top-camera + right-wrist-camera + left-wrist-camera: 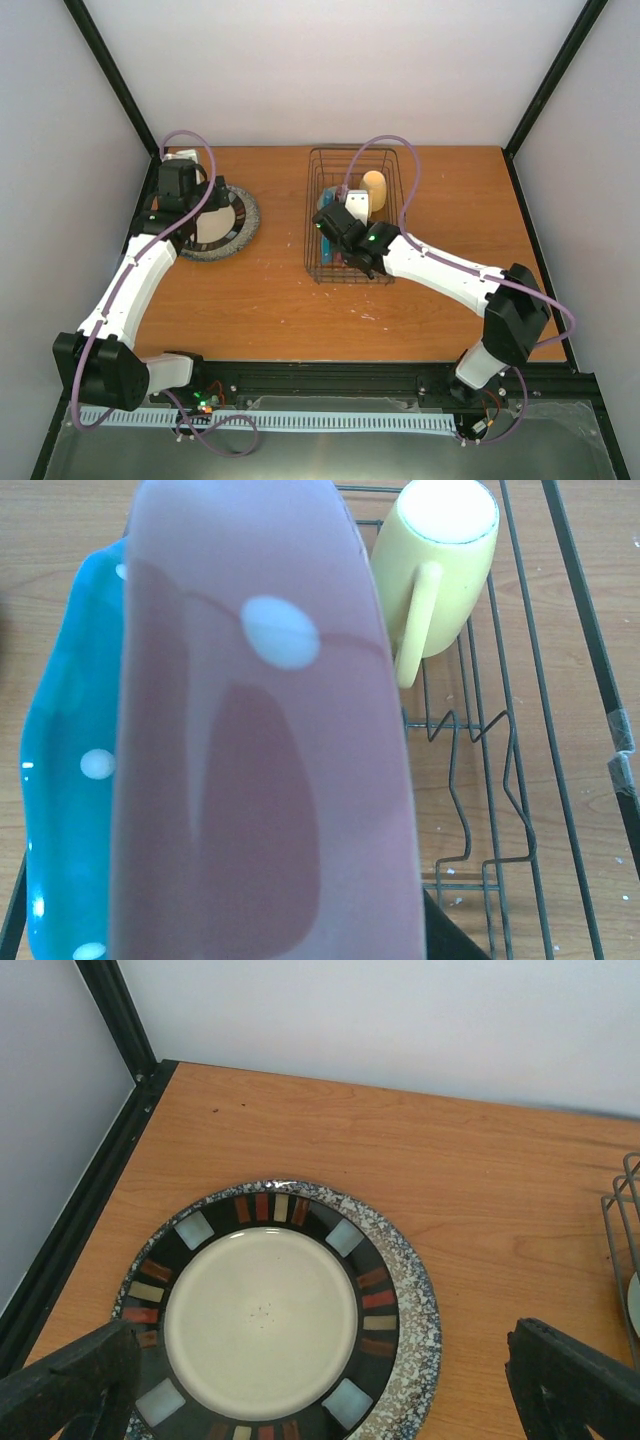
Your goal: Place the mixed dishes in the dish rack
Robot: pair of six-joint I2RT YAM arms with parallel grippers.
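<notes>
I should next lower the pink-red dotted plate in my right gripper into the dish rack [312,200], toward the blue dotted plate [70,780].
A pink-red dotted plate [270,760] stands on edge, filling the right wrist view, with my right gripper [345,256] shut on it over the near end of the dish rack [312,200]. Its fingers are mostly hidden behind the plate. Just left of it a blue dotted plate [70,780] stands in the rack. A yellow mug [440,560] lies at the rack's far end. My left gripper [320,1400] hangs open above the grey speckled plate [410,1360], which lies flat on the table at the left.
A smaller plate [260,1320] with a black rim, coloured squares and a cream middle lies on top of the grey speckled plate. The black frame post [120,1020] and white walls close the back left corner. Bare rack wires [520,680] show right of the pink plate.
</notes>
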